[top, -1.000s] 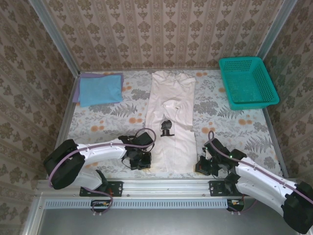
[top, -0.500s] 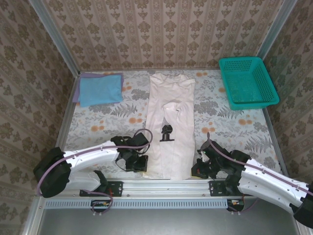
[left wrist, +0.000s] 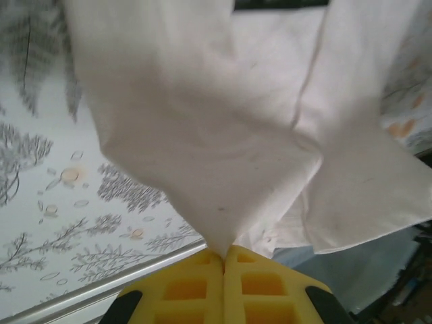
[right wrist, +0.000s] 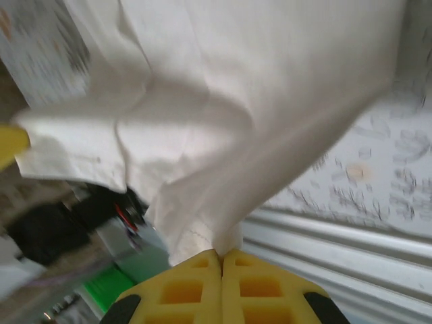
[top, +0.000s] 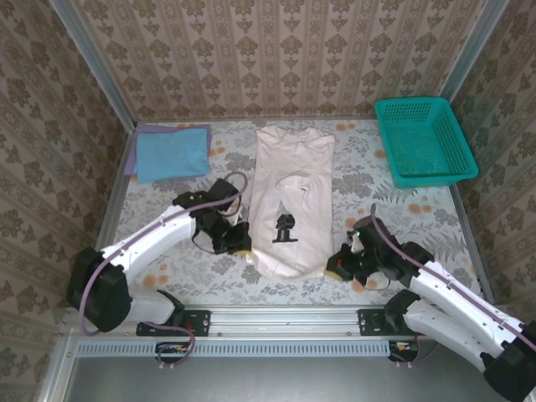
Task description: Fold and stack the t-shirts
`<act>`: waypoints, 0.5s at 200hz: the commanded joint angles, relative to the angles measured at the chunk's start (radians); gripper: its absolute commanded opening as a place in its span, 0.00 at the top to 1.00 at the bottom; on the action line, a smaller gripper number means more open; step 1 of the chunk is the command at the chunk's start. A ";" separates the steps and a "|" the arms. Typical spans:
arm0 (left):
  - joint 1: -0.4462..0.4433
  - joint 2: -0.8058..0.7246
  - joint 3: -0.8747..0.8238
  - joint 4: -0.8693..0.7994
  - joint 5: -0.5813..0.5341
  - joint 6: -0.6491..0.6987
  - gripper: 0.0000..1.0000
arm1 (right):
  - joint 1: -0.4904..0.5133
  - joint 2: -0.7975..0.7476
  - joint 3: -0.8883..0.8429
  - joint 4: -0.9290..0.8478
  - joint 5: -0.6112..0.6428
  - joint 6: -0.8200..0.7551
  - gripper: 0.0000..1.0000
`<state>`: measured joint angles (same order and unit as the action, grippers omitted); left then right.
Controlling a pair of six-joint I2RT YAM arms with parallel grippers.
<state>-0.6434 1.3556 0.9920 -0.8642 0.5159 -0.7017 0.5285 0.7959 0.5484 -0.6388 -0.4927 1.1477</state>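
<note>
My left gripper will next carry the hem corner outward past the black print and down and let go there, since the shirt's upper body (top: 267, 178) lies flat outward of the gripper.
The off-white t-shirt (top: 293, 188) with a small black chest print lies lengthwise down the middle of the table, its near hem lifted. My left gripper (top: 241, 244) is shut on the hem's left corner, and the cloth (left wrist: 223, 135) rises from between its yellow pads (left wrist: 196, 287). My right gripper (top: 337, 270) is shut on the hem's right corner, with fabric (right wrist: 223, 135) pinched between its pads (right wrist: 253, 287). The light blue t-shirt (top: 172, 152) lies folded at the far left corner.
A teal mesh basket (top: 424, 140) stands at the far right corner. The metal rail (top: 276, 316) runs along the near table edge by the arm bases. Patterned walls close the table on three sides.
Both grippers have lifted the off-white shirt's near hem off the table's front edge and carried it away from the rail, towards the far side. The shirt's lower part now bunches upward.
</note>
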 commanded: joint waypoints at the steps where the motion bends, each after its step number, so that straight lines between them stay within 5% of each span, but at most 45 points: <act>1: 0.064 0.084 0.123 -0.030 0.074 0.066 1.00 | -0.126 0.076 0.088 0.067 -0.067 -0.044 1.00; 100: 0.251 0.575 0.574 0.000 0.138 0.087 1.00 | -0.425 0.756 0.532 0.034 -0.087 -0.274 1.00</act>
<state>-0.4362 1.8709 1.4899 -0.8421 0.6407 -0.6415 0.1368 1.4521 0.9863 -0.5610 -0.5659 0.9501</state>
